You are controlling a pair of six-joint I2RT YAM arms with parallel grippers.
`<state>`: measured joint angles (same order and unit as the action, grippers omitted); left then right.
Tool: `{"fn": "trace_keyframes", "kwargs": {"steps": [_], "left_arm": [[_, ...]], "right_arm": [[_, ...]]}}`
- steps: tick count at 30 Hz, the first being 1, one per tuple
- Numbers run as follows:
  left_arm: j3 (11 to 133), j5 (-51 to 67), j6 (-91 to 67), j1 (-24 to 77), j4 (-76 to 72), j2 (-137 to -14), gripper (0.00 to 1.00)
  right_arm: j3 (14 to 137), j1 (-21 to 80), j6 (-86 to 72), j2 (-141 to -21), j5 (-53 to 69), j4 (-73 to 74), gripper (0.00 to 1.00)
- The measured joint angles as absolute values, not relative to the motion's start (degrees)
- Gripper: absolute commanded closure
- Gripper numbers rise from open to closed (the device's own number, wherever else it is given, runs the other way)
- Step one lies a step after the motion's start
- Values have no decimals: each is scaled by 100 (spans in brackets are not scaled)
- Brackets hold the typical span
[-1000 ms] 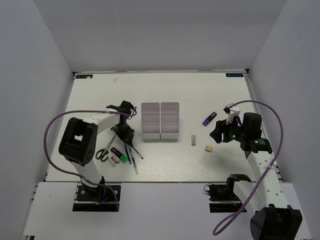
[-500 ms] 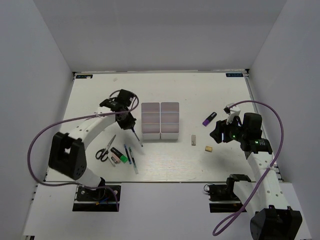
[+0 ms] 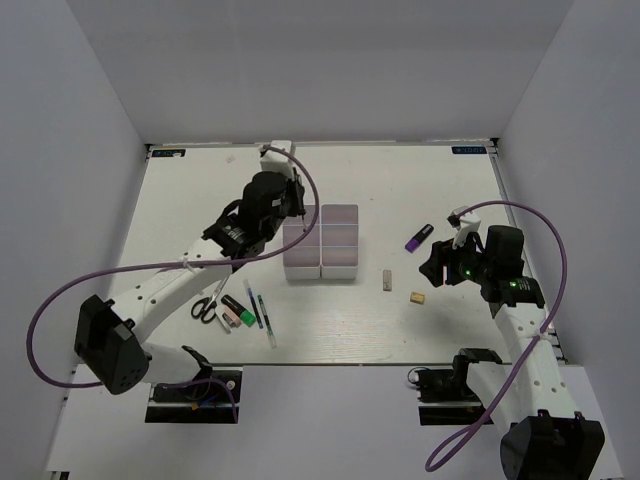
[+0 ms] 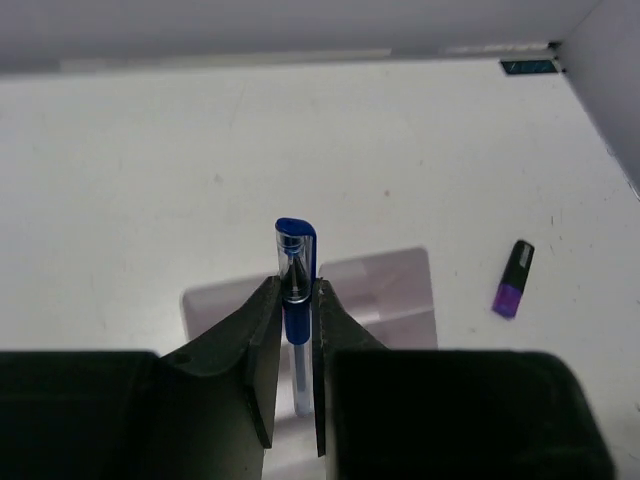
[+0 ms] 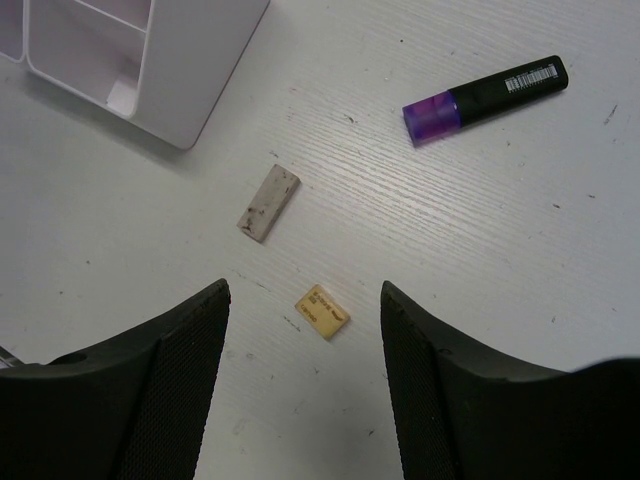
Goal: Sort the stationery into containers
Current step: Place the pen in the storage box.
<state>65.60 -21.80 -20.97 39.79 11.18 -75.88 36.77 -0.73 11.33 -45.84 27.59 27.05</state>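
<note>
My left gripper moves outward and lowers toward the white bins' far corner section [image 3: 311, 216] next and then releases the blue pen, since the pen still hangs short of that section's opening.
My left gripper [image 3: 294, 211] is shut on a blue pen [image 4: 296, 288], held above the far left corner of the white bins [image 3: 321, 242]; the bins also show in the left wrist view [image 4: 395, 290] under the pen. My right gripper [image 3: 438, 268] is open and empty above the table. In the right wrist view a tiny tan block [image 5: 322, 311] lies between its fingers [image 5: 190, 370], with the grey stick [image 5: 268, 203] and the purple-black marker [image 5: 485, 98] beyond. Two pens [image 3: 262, 310], the green-tipped marker [image 3: 238, 311] and the pink piece [image 3: 229, 319] lie left of the bins.
Black-handled scissors [image 3: 207, 302] lie beside the pens at the left. The purple marker [image 3: 419, 237], grey stick [image 3: 387, 279] and tan block [image 3: 417, 297] lie right of the bins. White walls enclose the table on three sides.
My left gripper has lifted a blue pen from the pile at the left and carried it up and right to the bins. The right arm has not moved.
</note>
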Motion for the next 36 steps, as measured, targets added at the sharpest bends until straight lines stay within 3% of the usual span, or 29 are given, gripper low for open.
{"fn": "trace_keyframes", "kwargs": {"steps": [5,12,29,30,32,36], "left_arm": [[6814,-2228,-762,4167,-215,-8110,99],[6851,-2014,333,4176,-867,-8615,99],[5955,-2060,655,4176,-1542,-8788,99],[5911,-2071,646,4176,-1549,-8790,96],[5833,-2115,617,4176,-1575,-8792,80],[5778,-2217,554,4176,-1594,-8809,63]], "right_arm": [[3677,-73,1135,-4584,2759,2705,35],[3677,-73,1135,-4587,2759,2707,35],[3677,-73,1138,-4628,2757,2707,34],[3677,-73,1138,-4628,2757,2705,34],[3677,-73,1140,-4628,2757,2707,34],[3677,-75,1142,-4628,2755,2705,31]]}}
